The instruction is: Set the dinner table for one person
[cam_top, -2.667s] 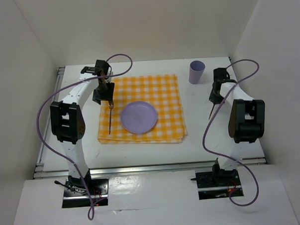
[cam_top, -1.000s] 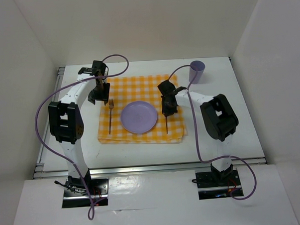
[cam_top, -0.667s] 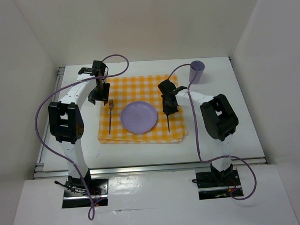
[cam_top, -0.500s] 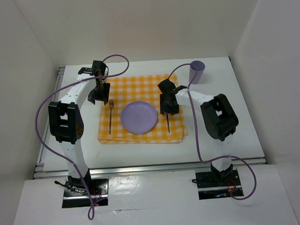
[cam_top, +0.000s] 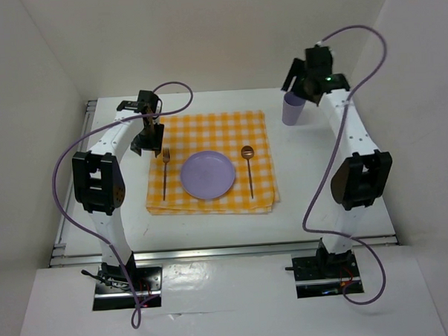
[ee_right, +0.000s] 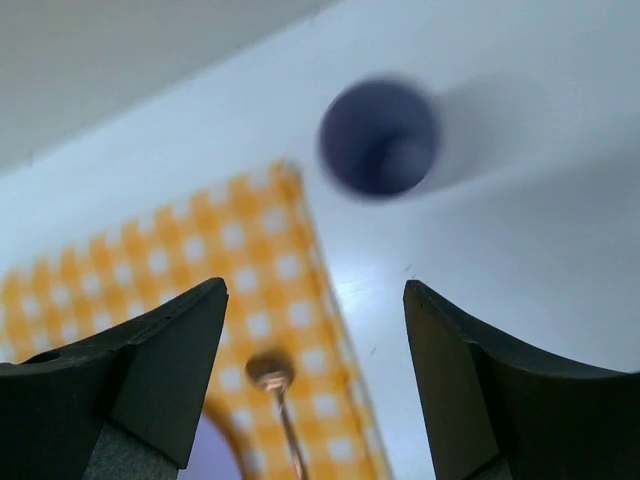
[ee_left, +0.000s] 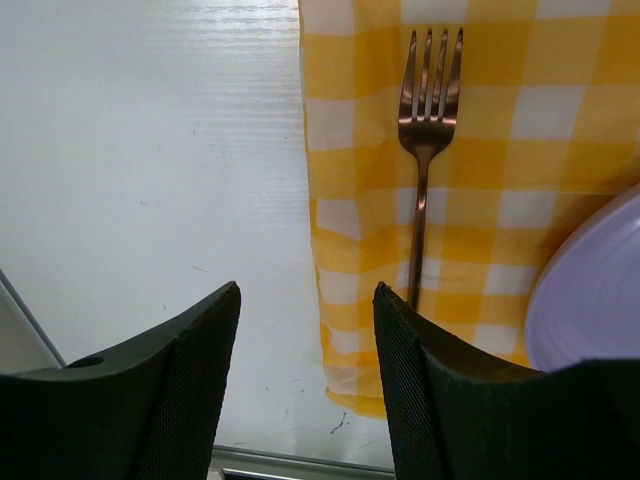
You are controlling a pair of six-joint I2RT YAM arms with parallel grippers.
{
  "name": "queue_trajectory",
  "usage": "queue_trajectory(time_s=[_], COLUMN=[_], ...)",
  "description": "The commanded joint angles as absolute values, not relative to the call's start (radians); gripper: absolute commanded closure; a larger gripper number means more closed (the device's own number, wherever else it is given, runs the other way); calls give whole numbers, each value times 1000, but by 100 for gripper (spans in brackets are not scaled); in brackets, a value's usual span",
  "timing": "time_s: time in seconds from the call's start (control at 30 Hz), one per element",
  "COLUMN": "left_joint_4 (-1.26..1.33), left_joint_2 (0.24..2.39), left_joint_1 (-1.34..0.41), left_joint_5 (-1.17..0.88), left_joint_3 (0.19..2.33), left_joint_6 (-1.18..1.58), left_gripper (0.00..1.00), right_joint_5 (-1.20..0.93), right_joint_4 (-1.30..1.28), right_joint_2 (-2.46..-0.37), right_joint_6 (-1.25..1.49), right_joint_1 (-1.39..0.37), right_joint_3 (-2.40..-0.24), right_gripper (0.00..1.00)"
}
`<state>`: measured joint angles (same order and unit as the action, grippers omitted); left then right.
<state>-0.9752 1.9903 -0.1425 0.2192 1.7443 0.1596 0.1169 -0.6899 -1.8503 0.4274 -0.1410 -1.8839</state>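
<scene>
Next, my right gripper moves down onto the cup's rim (cam_top: 303, 101) (ee_right: 431, 160) on the cup's side away from the cloth, since the cup's opening leaves room for one finger inside.
On the white dinner table (cam_top: 321, 178) lies a yellow checked cloth (cam_top: 215, 131) with a purple plate (cam_top: 207, 175) in its middle. A copper fork (cam_top: 165, 174) lies left of the plate and a copper spoon (cam_top: 248, 167) right of it. The left gripper (cam_top: 146, 147) hovers open over the cloth's left edge (ee_left: 330, 250), empty (ee_left: 307, 295), with the fork (ee_left: 428, 120) ahead of it. My right gripper (cam_top: 298, 83) is raised high over the purple cup (cam_top: 292, 111), open and empty (ee_right: 315, 290). Its view looks down on the cup (ee_right: 380, 137) and spoon (ee_right: 272, 375).
Silver rails run along the table's left (cam_top: 70, 189) and near (cam_top: 227, 250) edges. White walls close in the back and both sides. Purple cables loop from both arms. Bare tabletop (ee_left: 150, 150) lies left of the cloth.
The right gripper opened and let go of the spoon on the cloth right of the plate, then rose and swung back right above the cup. The left arm stayed put.
</scene>
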Motion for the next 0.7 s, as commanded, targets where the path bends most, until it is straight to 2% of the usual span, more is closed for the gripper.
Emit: queue_trajectory(time_s=[0.0,0.13,0.27,0.33,0.5,0.57,0.63,0.67], left_joint_4=[-974,-974,-974,-965,-965,-965,-965,-965], left_joint_2=[1940,1928,1905,1896,1896,1896,1896,1896], left_joint_1=[-141,-141,-141,-141,-141,-141,-141,-141], left_joint_5=[233,224,225,225,235,235,235,235], left_joint_3=[1743,1743,1720,1707,1698,1698,1698,1698], left_joint_6=[153,153,144,144,144,144,144,144], left_gripper=[37,37,37,37,37,37,37,37], right_joint_5=[115,67,52,43,43,43,43,43], right_joint_4=[-764,-785,-750,-750,-730,-721,-712,-712], right_joint_2=[-1929,-2121,-2227,-2255,-2287,-2287,-2276,-2276], right_joint_6=[407,433,433,422,422,422,422,422], right_joint_1=[-37,58,72,72,81,81,81,81], right_joint_3=[-2017,-2189,-2298,-2316,-2306,-2269,-2246,-2234], right_gripper=[21,25,35,43,51,51,60,67])
